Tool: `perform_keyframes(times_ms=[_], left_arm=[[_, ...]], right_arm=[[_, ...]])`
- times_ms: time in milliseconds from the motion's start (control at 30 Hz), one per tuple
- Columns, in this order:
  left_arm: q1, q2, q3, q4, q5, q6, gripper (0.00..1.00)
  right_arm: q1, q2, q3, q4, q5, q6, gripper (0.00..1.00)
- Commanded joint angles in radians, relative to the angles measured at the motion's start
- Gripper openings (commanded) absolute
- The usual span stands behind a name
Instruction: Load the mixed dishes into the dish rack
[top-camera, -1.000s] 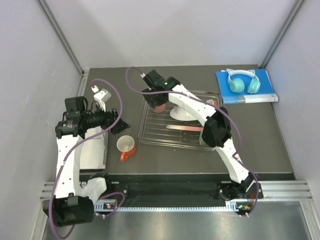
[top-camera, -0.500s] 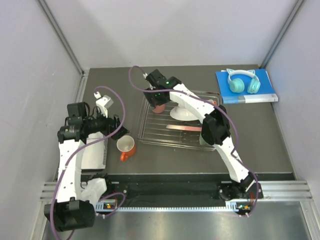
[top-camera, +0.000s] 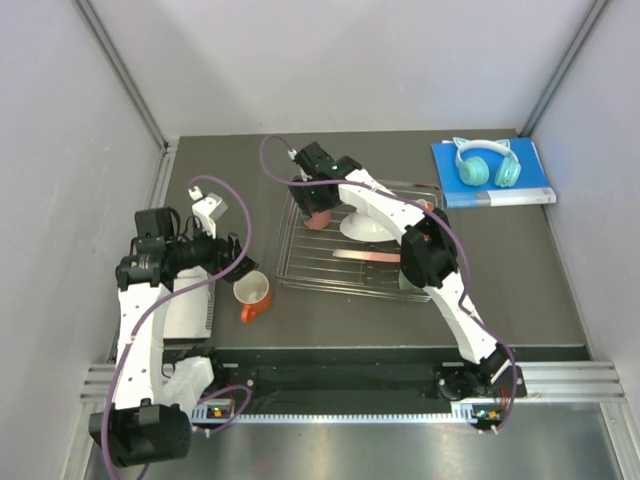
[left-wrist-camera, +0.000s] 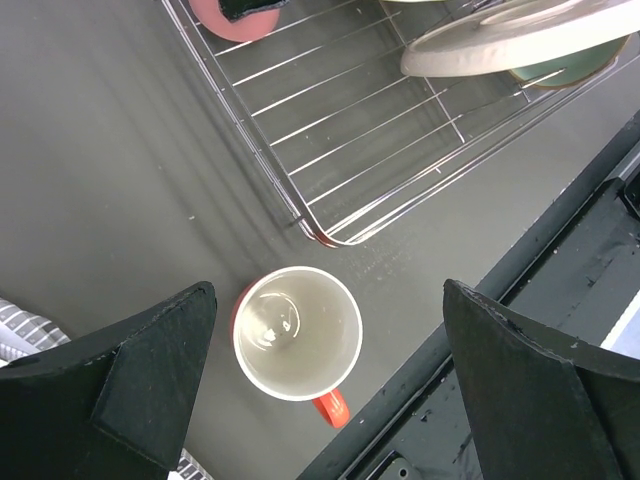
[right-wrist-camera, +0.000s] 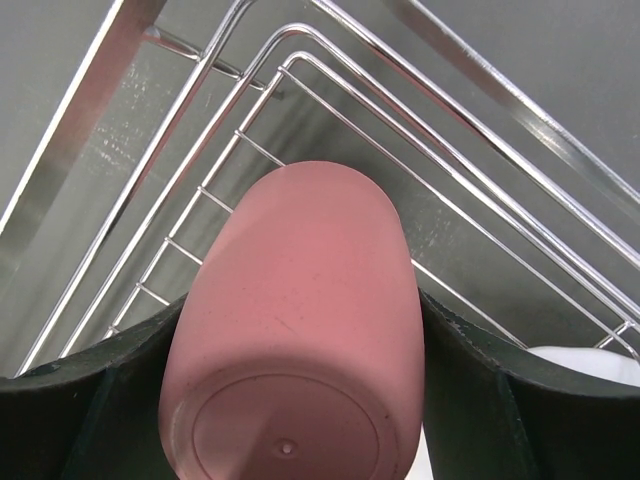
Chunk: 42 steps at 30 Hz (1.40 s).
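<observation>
The left gripper needs to go down and shift toward the spiral notebook, so its fingers straddle the mug's rim on that side. The mug's empty opening faces up, so one finger can go in.
An orange handled mug (top-camera: 252, 293) stands upright on the dark table, just off the near-left corner of the silver wire dish rack (top-camera: 340, 262). My left gripper (top-camera: 237, 266) hangs above it, open and empty; in the left wrist view its fingers (left-wrist-camera: 150, 380) stand wide on either side of the mug (left-wrist-camera: 297, 333). My right gripper (top-camera: 318, 203) is shut on the pink tumbler (right-wrist-camera: 300, 300), held base toward the camera over the rack's far-left corner (right-wrist-camera: 250, 140). A white plate (top-camera: 362, 228) and a cream plate (left-wrist-camera: 520, 35) over a mint-green bowl (left-wrist-camera: 560, 68) sit in the rack.
A blue book (top-camera: 520, 190) with teal cat-ear headphones (top-camera: 485, 165) lies at the back right. A striped grey-and-white mat (top-camera: 190, 312) lies left of the mug. A black rail (left-wrist-camera: 560, 260) runs along the table's near edge, close to the mug.
My left arm has swung toward the near side and come down over the mug. My right gripper has come down a little, still holding the tumbler over the rack.
</observation>
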Motion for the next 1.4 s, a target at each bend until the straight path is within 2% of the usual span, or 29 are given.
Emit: perform_keyframes(times_ms=[0, 67, 100, 500, 1000, 1133, 1367], left_arm=[[0.007, -0.021, -0.009, 0.032, 0.013, 0.025, 0.99], [0.005, -0.024, -0.014, 0.032, 0.004, 0.031, 0.99], [0.007, -0.026, -0.017, 0.032, 0.003, 0.034, 0.99], [0.005, -0.028, -0.029, 0.026, -0.029, 0.077, 0.99], [0.005, 0.032, -0.103, 0.092, -0.243, 0.169, 0.99], [0.007, 0.040, -0.156, 0.110, -0.292, 0.244, 0.94], [0.004, 0.087, -0.205, 0.118, -0.263, 0.313, 0.85]], right_arm=[[-0.007, -0.010, -0.032, 0.012, -0.001, -0.014, 0.68], [-0.006, -0.019, -0.032, 0.009, 0.005, -0.017, 0.85], [-0.006, -0.023, -0.034, 0.004, 0.016, -0.021, 0.99], [0.004, -0.183, -0.098, -0.004, 0.086, -0.049, 1.00], [0.063, -0.500, -0.125, -0.016, -0.006, -0.046, 1.00], [0.085, -0.684, -0.280, 0.076, -0.024, -0.025, 1.00], [0.088, -0.904, -0.526, 0.163, -0.026, 0.049, 1.00]])
